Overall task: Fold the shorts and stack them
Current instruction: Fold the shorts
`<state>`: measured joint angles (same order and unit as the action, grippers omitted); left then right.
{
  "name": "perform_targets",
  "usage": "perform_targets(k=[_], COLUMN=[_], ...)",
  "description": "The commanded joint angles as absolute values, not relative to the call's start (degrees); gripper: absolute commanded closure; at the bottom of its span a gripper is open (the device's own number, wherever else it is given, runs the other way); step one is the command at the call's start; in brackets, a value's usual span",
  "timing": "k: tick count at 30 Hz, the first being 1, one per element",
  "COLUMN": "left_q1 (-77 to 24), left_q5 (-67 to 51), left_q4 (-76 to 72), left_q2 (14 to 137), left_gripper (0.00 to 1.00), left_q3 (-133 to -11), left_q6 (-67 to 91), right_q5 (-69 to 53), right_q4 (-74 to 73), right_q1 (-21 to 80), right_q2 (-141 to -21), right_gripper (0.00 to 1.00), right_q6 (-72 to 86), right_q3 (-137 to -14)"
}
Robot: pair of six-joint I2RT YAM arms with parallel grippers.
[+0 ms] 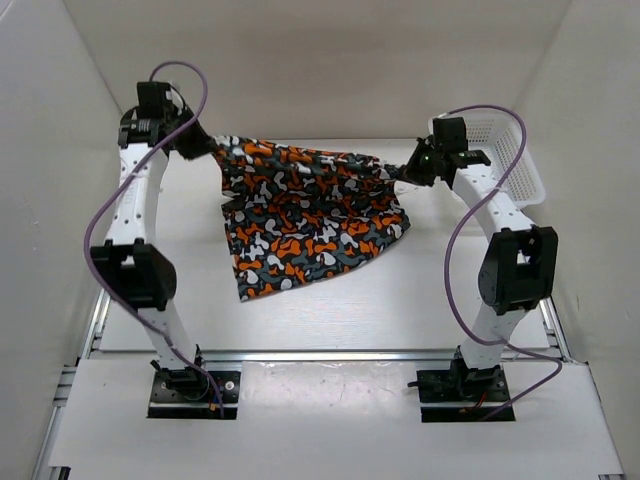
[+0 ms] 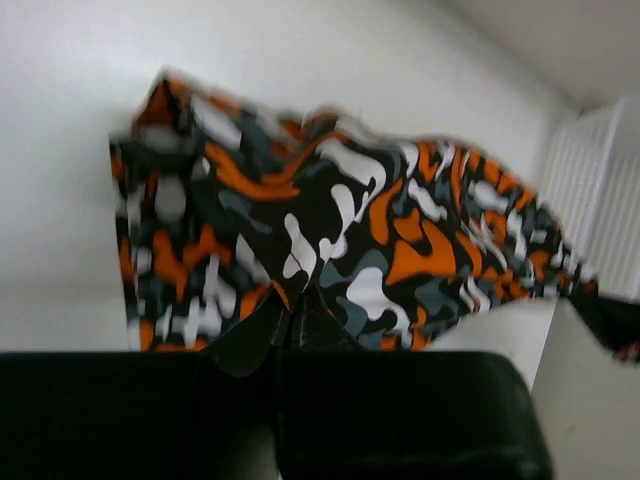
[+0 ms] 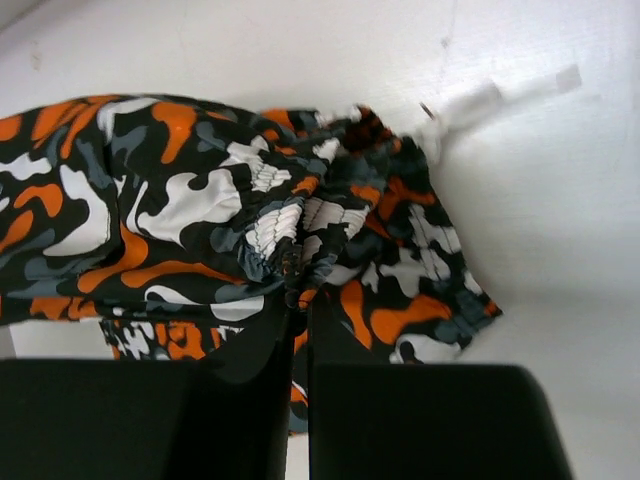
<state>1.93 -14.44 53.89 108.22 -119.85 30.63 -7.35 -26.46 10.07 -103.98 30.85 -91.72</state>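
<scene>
My right gripper will next carry the gathered waistband [image 3: 290,225] back and down onto the lower layer's corner [image 3: 468,312] and let go of it there, because that layer is already spread out on the table.
The shorts [image 1: 305,215], printed in orange, black, grey and white blotches, hang stretched between my two grippers above the white table, their lower part draping down onto it. My left gripper [image 1: 200,146] is shut on the shorts' far left corner; the cloth [image 2: 330,230] spreads away from its tips [image 2: 293,318]. My right gripper [image 1: 408,170] is shut on the far right corner at the gathered elastic waistband [image 3: 290,225], which bunches at its tips [image 3: 300,298].
A white plastic mesh basket [image 1: 520,165] stands at the far right, just behind my right arm; it also shows in the left wrist view [image 2: 600,200]. White walls close in the table on the left, back and right.
</scene>
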Motion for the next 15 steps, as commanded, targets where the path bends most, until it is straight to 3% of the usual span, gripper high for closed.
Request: perform_targets(k=[1, 7, 15], left_q1=[0.4, -4.9, -8.5], left_q5=[-13.7, -13.1, -5.5], left_q4=[54.8, 51.0, 48.9], left_q2=[93.9, 78.2, 72.6], left_gripper=[0.90, 0.90, 0.90], left_q3=[-105.9, -76.8, -60.0], left_q6=[28.8, 32.8, 38.3], right_q5=[-7.9, -6.5, -3.0], right_q4=[-29.8, -30.5, -30.5], right_q1=[8.3, 7.8, 7.8], right_q2=[-100.2, -96.9, -94.9], right_gripper=[1.00, 1.00, 1.00], right_q6=[29.3, 28.0, 26.9], right_q3=[-89.0, -79.9, -74.2])
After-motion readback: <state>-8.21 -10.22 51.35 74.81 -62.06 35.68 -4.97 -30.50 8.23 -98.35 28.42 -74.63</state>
